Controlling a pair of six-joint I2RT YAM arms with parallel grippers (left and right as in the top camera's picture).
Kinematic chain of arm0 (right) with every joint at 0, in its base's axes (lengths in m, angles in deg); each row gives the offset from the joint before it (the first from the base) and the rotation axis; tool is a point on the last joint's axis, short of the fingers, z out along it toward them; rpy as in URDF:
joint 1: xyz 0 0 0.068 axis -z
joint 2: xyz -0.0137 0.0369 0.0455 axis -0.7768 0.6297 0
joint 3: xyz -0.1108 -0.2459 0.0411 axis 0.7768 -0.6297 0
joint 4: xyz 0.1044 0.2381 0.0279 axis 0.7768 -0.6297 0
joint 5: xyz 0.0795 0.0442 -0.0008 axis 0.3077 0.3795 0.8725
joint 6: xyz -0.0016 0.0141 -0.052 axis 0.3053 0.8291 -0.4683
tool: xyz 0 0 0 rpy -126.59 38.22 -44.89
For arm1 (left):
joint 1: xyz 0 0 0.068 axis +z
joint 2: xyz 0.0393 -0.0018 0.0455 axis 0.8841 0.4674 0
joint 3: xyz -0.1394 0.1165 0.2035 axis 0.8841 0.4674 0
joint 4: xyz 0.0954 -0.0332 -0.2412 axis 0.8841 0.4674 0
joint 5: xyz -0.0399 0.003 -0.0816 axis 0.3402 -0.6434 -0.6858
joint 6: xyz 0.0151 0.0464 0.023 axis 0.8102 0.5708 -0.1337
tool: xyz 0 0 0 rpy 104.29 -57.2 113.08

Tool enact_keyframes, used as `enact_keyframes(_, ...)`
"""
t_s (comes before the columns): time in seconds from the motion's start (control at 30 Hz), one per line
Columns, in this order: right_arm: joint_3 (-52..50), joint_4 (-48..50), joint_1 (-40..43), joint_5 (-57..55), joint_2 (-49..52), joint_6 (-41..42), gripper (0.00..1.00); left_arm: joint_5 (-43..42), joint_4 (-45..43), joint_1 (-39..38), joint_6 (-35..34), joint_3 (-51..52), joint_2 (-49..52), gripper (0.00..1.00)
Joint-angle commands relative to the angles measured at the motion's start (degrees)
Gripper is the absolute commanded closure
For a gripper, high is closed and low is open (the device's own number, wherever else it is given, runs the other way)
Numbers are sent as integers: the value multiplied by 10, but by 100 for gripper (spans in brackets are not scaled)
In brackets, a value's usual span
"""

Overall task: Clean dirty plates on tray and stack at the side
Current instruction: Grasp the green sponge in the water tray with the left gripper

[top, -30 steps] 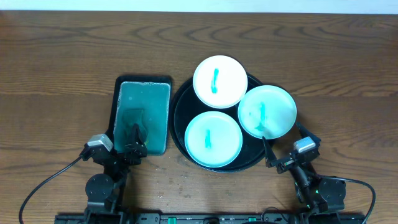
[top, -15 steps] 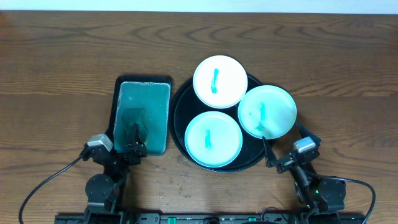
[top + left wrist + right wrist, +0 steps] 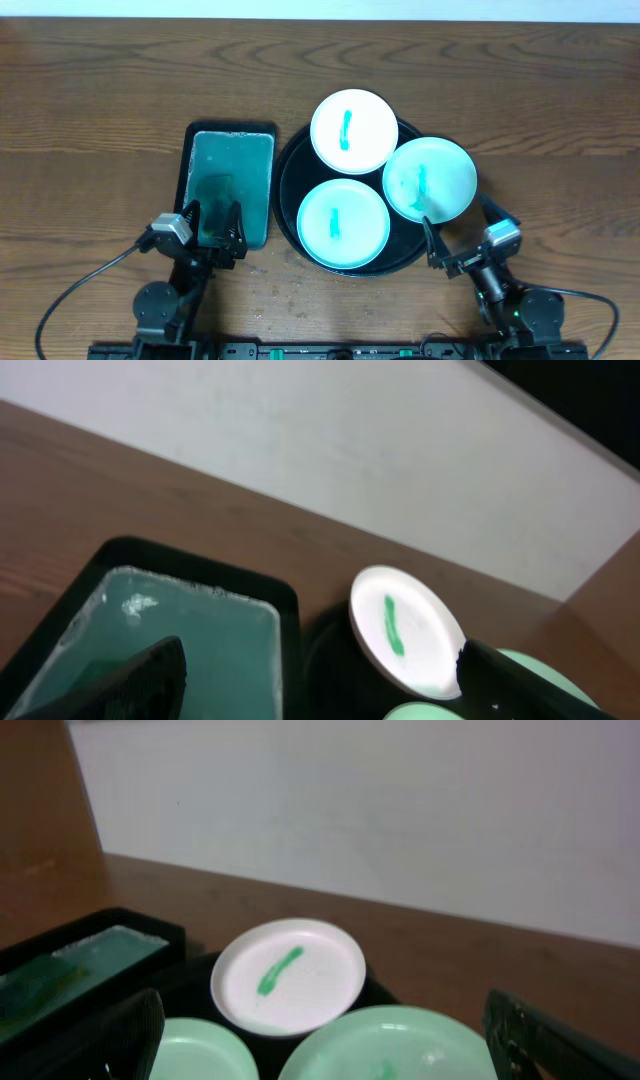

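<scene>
My left gripper tilts downward and lowers onto the dark green scouring pad (image 3: 214, 192) (image 3: 96, 672) in the rectangular tray next, since the pad lies below its open fingers.
Three white plates with teal-green smears lie on the round black tray (image 3: 291, 175): a far plate (image 3: 354, 131), a near plate (image 3: 343, 224) and a right plate (image 3: 429, 179) overlapping the tray's rim. My left gripper (image 3: 214, 222) is open and empty over the near end of the rectangular tray. My right gripper (image 3: 462, 243) is open and empty, just near of the right plate. The left wrist view shows the far plate (image 3: 405, 627) between the finger tips. The right wrist view shows the far plate (image 3: 288, 975) and the right plate (image 3: 395, 1045).
A smaller rectangular black tray (image 3: 232, 183) with teal-green contents lies left of the round tray; it also shows in the left wrist view (image 3: 180, 630). Bare wooden table (image 3: 560, 120) surrounds both trays. Cables run from both arms' wrists to the near edge.
Both arms have shifted slightly. The left gripper has moved a little right over the rectangular tray. The right wrist rose slightly. The plates have not moved.
</scene>
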Motion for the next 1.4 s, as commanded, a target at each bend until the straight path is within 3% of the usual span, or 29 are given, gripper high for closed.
enact_keyframes(0.0,90,-30,6,-30,46,22,1,-20,31,1,-9,-86,50,13)
enact_keyframes(0.17,280,-181,6,-32,231,-4,1,-21,182,1,-9,-249,226,13)
enact_keyframes(0.4,550,-490,6,-21,507,-3,1,-20,444,1,0,-475,465,13)
enact_keyframes(0.5,594,-518,6,8,597,12,1,-20,515,1,35,-518,536,13)
enact_keyframes(0.6,596,-518,6,93,648,9,3,-22,534,1,37,-519,571,13)
enact_keyframes(0.7,596,-524,4,118,687,9,14,-12,546,1,38,-514,602,13)
enact_keyframes(0.77,596,-530,-3,118,704,10,20,24,546,1,34,-509,628,13)
enact_keyframes(0.87,596,-537,-28,115,721,9,36,124,542,1,-35,-506,680,13)
enact_keyframes(1.07,596,-543,-85,81,726,10,57,132,459,2,-36,-506,802,30)
enact_keyframes(1.27,596,-548,-126,52,726,17,66,130,434,3,-36,-506,916,35)
enact_keyframes(1.37,596,-547,-136,21,726,45,72,130,418,3,-35,-506,959,44)
